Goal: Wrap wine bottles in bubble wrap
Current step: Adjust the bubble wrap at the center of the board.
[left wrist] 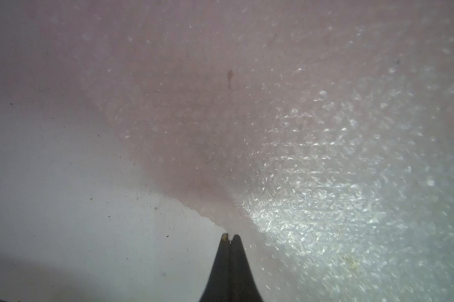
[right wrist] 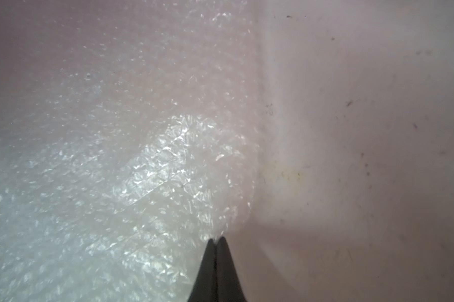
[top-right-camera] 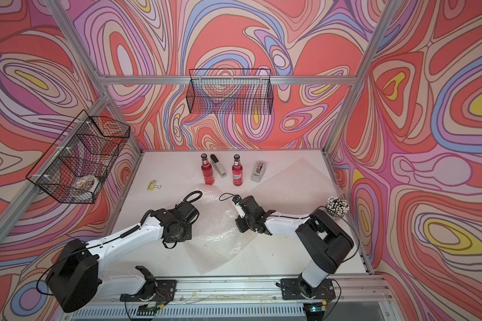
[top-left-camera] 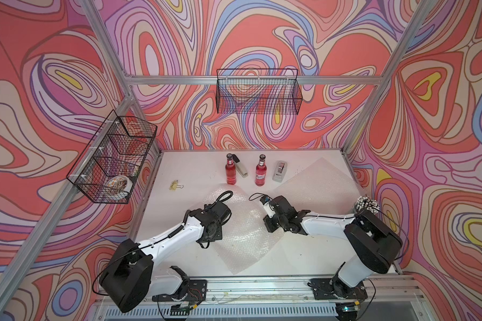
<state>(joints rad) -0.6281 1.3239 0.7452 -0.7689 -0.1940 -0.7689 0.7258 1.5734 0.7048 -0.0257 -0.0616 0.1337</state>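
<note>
The near sheet lies crooked, so my right gripper will next pull back and release its edge on the bare table back from the gripper.
Two wine bottles of red-pink liquid stand upright at the back of the table, a plain one (top-left-camera: 230, 173) (top-right-camera: 208, 172) and a white-labelled one (top-left-camera: 260, 173) (top-right-camera: 237, 173). One sheet of bubble wrap (top-left-camera: 245, 236) (top-right-camera: 220, 236) lies between my two arms. A second sheet (top-left-camera: 315, 180) (top-right-camera: 292, 180) lies at the back right. My left gripper (left wrist: 230, 234) is shut on the near sheet's (left wrist: 325, 157) left edge. At the sheet's (right wrist: 116, 170) right edge, my right gripper (right wrist: 216, 238) is shut on it too. In both top views the wrists hide the fingertips.
A grey-black stapler (top-left-camera: 240, 166) lies between the bottles, and a grey tape dispenser (top-left-camera: 280, 171) sits right of them. A yellow binder clip (top-left-camera: 176, 185) lies at the left. A cup of pens (top-left-camera: 366, 204) stands at the right edge. Wire baskets (top-left-camera: 112, 158) (top-left-camera: 258, 91) hang on the walls.
</note>
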